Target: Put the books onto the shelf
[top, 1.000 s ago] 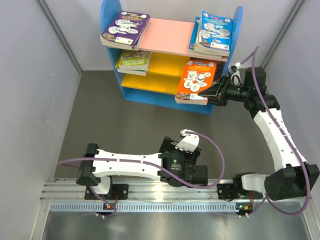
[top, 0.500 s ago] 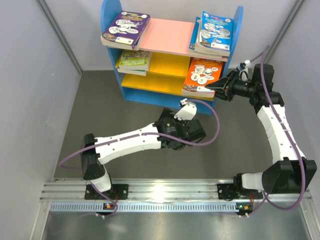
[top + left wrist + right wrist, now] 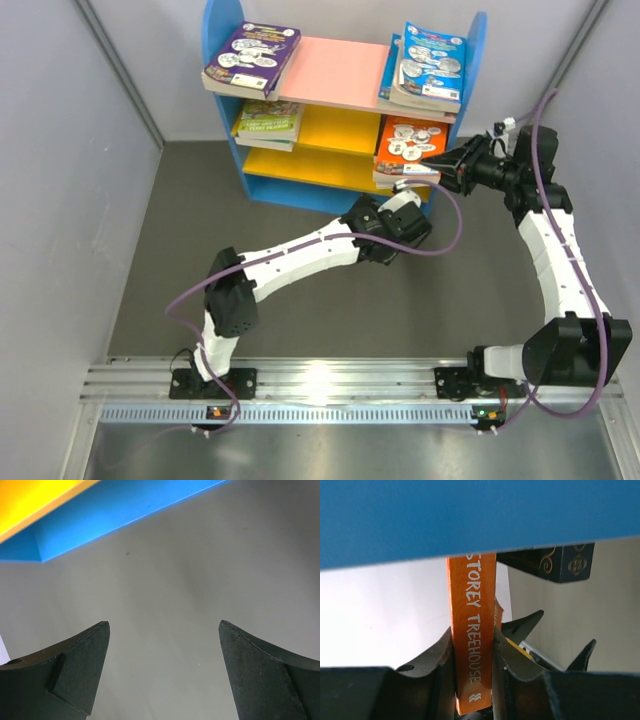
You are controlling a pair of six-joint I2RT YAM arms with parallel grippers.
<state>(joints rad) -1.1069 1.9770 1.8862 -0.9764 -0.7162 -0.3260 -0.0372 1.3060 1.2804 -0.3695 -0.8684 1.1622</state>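
Observation:
My right gripper pushes the orange book with the jutting near end outward and releases it next, since the shelf's middle level under the pink top lies outward.
The shelf (image 3: 225, 40) has blue sides, a pink top and yellow lower boards. A purple book (image 3: 250, 58) and a light blue stack (image 3: 425, 65) lie on top, and a green-yellow book (image 3: 268, 122) lies on the middle tier. My right gripper (image 3: 442, 166) is shut on the orange book (image 3: 408, 143) at the right end of the middle tier. In the right wrist view its spine (image 3: 472, 605) is clamped between my right gripper's (image 3: 472, 635) fingers, under the blue panel (image 3: 470, 515). My left gripper (image 3: 410, 222) hangs open by the shelf's lower right corner. In the left wrist view the left gripper (image 3: 164, 630) shows only grey floor between its fingers.
A dark book with gold ornament (image 3: 560, 562) shows beyond the orange spine. The shelf's blue base and yellow board (image 3: 100, 525) fill the upper left of the left wrist view. Grey walls close in on both sides, and the arms' rail (image 3: 330, 385) runs along the near edge.
My left arm has stretched from near its base out to the shelf's lower right. My right gripper has carried the orange book up and right, further into the middle tier.

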